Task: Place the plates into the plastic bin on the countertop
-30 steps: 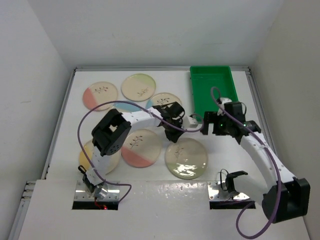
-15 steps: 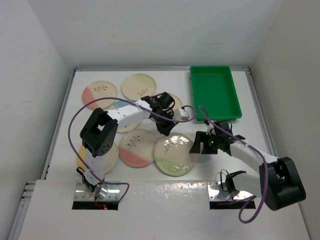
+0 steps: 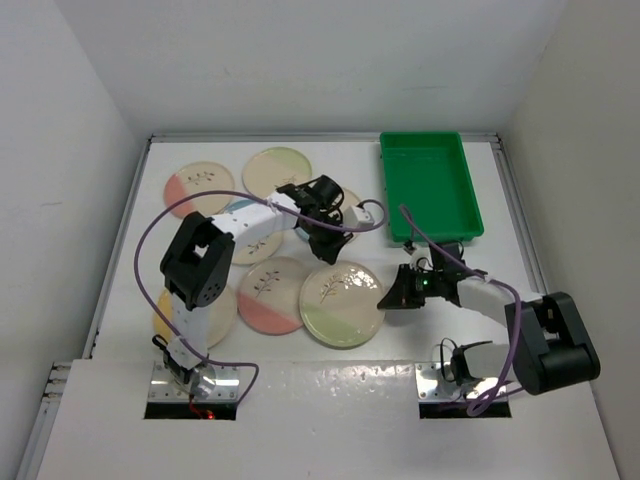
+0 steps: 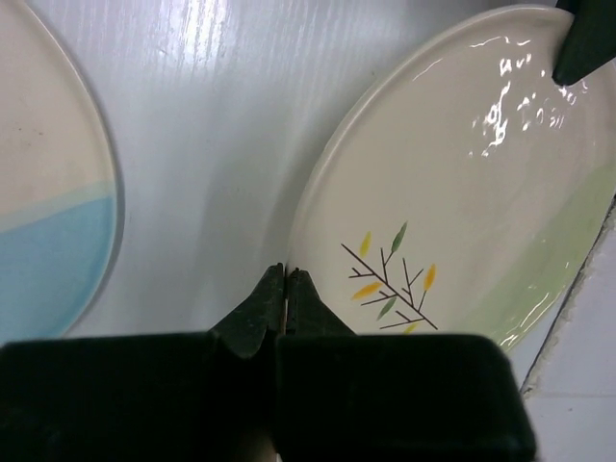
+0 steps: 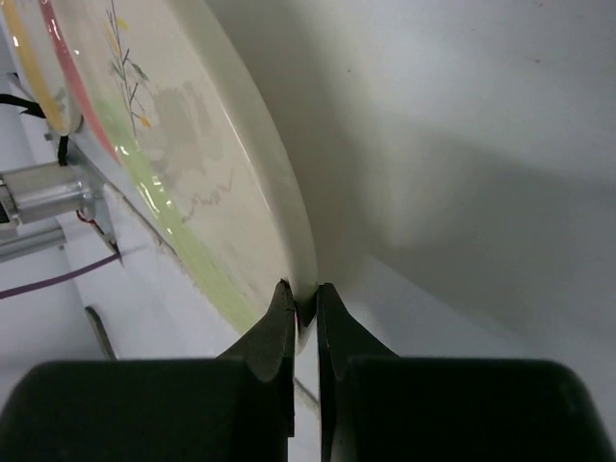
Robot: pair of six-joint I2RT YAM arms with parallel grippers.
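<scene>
I should next carry the cream plate with my right gripper up and outward over the green plastic bin, then down into the empty bin.
A cream plate with a pale green part lies at the front centre of the countertop. My left gripper is shut on its far left rim; the sprig plate runs right up to the closed tips. My right gripper is shut on the opposite, right rim, and the plate shows edge-on between the fingers. The green plastic bin stands empty at the back right.
Other plates lie to the left: a pink-and-cream one, a cream-green one, a blue-part one under my left arm, a pink-part one and a yellowish one. White walls enclose the counter.
My right gripper came down from beside the bin to the plate's right rim and shut on it. My left gripper drew the plate a little to the left.
</scene>
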